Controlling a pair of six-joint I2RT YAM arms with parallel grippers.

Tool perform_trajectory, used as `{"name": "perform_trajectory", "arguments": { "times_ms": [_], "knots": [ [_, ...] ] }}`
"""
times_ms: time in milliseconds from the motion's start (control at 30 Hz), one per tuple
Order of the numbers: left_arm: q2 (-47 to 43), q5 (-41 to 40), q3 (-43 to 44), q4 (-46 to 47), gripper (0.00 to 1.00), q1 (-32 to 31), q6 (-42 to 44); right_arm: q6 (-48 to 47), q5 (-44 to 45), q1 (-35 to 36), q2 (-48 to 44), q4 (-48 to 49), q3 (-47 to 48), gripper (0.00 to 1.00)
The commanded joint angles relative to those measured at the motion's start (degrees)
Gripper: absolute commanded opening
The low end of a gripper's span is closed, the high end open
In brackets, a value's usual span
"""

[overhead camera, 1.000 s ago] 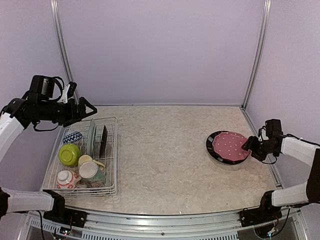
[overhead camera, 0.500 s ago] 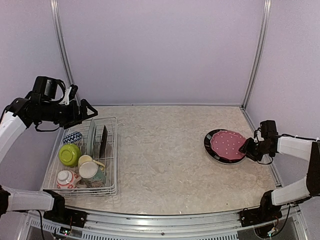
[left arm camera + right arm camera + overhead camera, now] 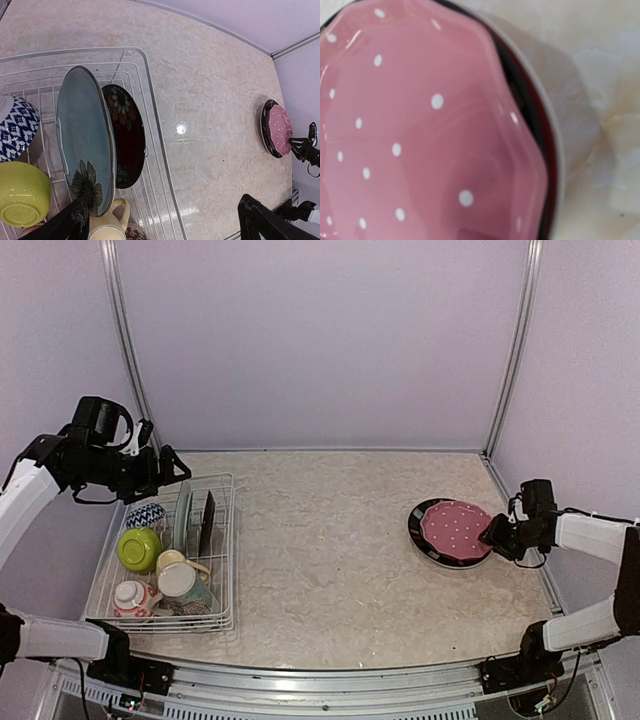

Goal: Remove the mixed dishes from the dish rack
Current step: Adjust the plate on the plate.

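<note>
My open left gripper moves down onto the pale teal plate's upper rim [image 3: 185,494] [image 3: 111,145] and closes next, since the plate stands upright with its upper edge bare.
The white wire dish rack [image 3: 225,550] stands at the left. A pale teal plate [image 3: 82,135] and a dark red floral plate [image 3: 125,135] stand upright in it. It also holds a lime-green bowl [image 3: 139,548], a blue-white bowl [image 3: 146,514], a yellow mug [image 3: 107,227] and a red-white patterned piece [image 3: 132,596]. My left gripper [image 3: 172,466] hovers open above the rack's back end, holding nothing. At the right, a pink dotted plate [image 3: 456,529] lies on a black-rimmed plate [image 3: 418,532]. My right gripper [image 3: 497,537] is at their right edge; its fingers are hidden.
Metal frame posts [image 3: 507,350] and lilac walls close in the table at the back and both sides. The right wall runs just behind my right arm. Bare marble tabletop [image 3: 320,540] lies between the rack and the stacked plates.
The pink plate shifted slightly left and now lies flat on the black-rimmed plate, with my right gripper following. My left gripper tipped down a little over the rack.
</note>
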Motion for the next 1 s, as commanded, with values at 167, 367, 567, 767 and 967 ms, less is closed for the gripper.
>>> {"name": "perform_trajectory", "arguments": {
  "times_ms": [167,367,567,767,967],
  "knots": [
    [2.9,-1.9,-3.4,-0.8,0.99,3.2,0.2,0.1,1.5,1.5,-0.4,-0.1,0.9,0.47],
    [7.5,-3.6,-3.3,-0.1,0.9,5.2,2.8,-1.3,5.8,1.4,-6.3,-4.8,0.5,0.79],
    [13.8,-3.0,-1.9,1.7,0.71,5.2,2.5,-1.7,5.7,1.5,-8.2,-7.3,1.3,0.91],
    [18.8,-7.0,1.0,0.9,0.57,2.3,2.0,-2.4,6.7,1.7,-8.7,-10.2,3.3,0.94],
    [22.1,-16.1,2.6,-1.4,0.39,-1.0,1.7,-2.5,7.7,2.0,-10.3,-12.1,4.5,0.94]
  ]
}}
